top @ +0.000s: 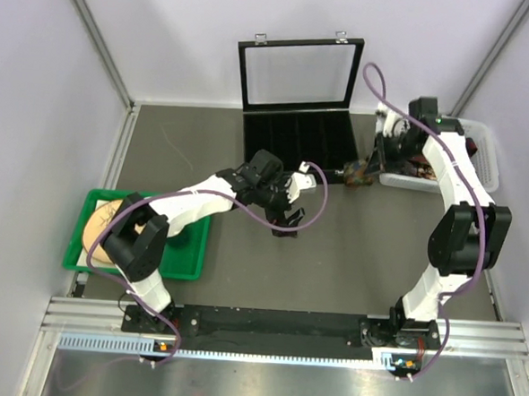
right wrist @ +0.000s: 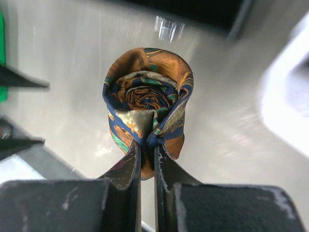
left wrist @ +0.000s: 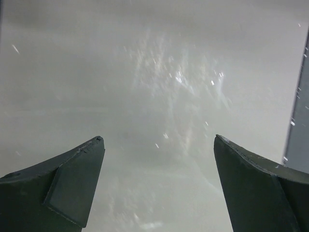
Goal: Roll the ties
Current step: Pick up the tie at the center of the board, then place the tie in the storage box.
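Next, my right gripper rises over the case's near basket-side corner, lowers the roll (top: 358,174) inside and releases, as that's to my gripper's left in the top view.
A rolled tie (right wrist: 147,96), patterned in orange, navy, green and gold, hangs just above the grey table with my right gripper (right wrist: 147,145) shut on its lower edge. From above, this roll (top: 358,174) sits just off the black case's front right corner, with the right gripper (top: 367,168) on it. My left gripper (top: 286,213) hovers over the middle of the table, in front of the case. Its fingers (left wrist: 77,169) stand wide open with only bare table between them. More dark patterned fabric (top: 417,174) shows in the white basket.
The black case (top: 277,136) lies open at the back centre, its windowed lid (top: 297,70) upright. A white basket (top: 483,144) stands at the back right under the right arm. A green tray (top: 194,248) holding a beige object (top: 110,229) sits at the left.
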Controlling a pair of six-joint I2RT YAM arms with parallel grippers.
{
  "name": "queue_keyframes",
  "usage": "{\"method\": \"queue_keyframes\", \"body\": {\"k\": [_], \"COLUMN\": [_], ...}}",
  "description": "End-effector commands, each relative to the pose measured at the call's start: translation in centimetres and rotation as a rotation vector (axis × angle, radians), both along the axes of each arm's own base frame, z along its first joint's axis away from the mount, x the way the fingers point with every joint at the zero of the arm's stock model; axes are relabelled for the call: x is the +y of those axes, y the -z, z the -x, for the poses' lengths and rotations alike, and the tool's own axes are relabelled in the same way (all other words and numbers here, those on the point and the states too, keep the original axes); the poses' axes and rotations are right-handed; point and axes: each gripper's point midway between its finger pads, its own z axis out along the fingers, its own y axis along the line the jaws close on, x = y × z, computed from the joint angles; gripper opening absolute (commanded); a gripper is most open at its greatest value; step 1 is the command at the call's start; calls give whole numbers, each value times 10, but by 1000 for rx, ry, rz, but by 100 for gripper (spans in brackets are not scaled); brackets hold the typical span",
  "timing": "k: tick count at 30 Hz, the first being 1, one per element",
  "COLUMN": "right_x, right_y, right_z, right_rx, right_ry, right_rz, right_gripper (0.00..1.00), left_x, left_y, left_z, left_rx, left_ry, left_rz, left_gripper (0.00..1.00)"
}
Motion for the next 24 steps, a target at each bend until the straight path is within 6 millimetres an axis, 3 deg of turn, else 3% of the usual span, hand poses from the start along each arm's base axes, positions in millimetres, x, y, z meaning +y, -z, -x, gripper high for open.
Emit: {"method": "queue_keyframes", "body": {"k": [1, 3, 4, 5, 8, 9, 10, 17, 24], "right_x": [-8, -1, 1, 5, 18, 21, 19, 16, 15], "right_y": [-68, -72, -89, -91, -98, -111, -103, -104, -89], "right_z": [-57, -70, -81, -85, -98, -106, -106, -123, -143], "right_rx": [-244, -260, -326, -347, -483, -592, -605, -832, -958], "right_ry": [1, -18, -39, -63, -204, -274, -323, -687, -1057], "right_rz": [134, 154, 171, 190, 276, 332, 362, 588, 781], "right_gripper": [0, 0, 0, 0, 0, 0, 0, 0, 0], "left_x": [18, 23, 26, 29, 39, 41, 46, 72, 92], "left_y": [-14, -15, -15, -14, -13, -15, -16, -37, -49], "left_z": [16, 17, 17, 18, 15, 14, 10, -3, -5], "left_rx": [83, 88, 93, 88, 87, 87, 93, 215, 289], "left_ry": [-29, -46, -51, -52, -75, -82, -100, -215, -292], "left_rz": [-4, -5, -5, -7, -13, -9, -5, 114, 188], "left_gripper": [99, 99, 99, 99, 99, 99, 99, 99, 99]}}
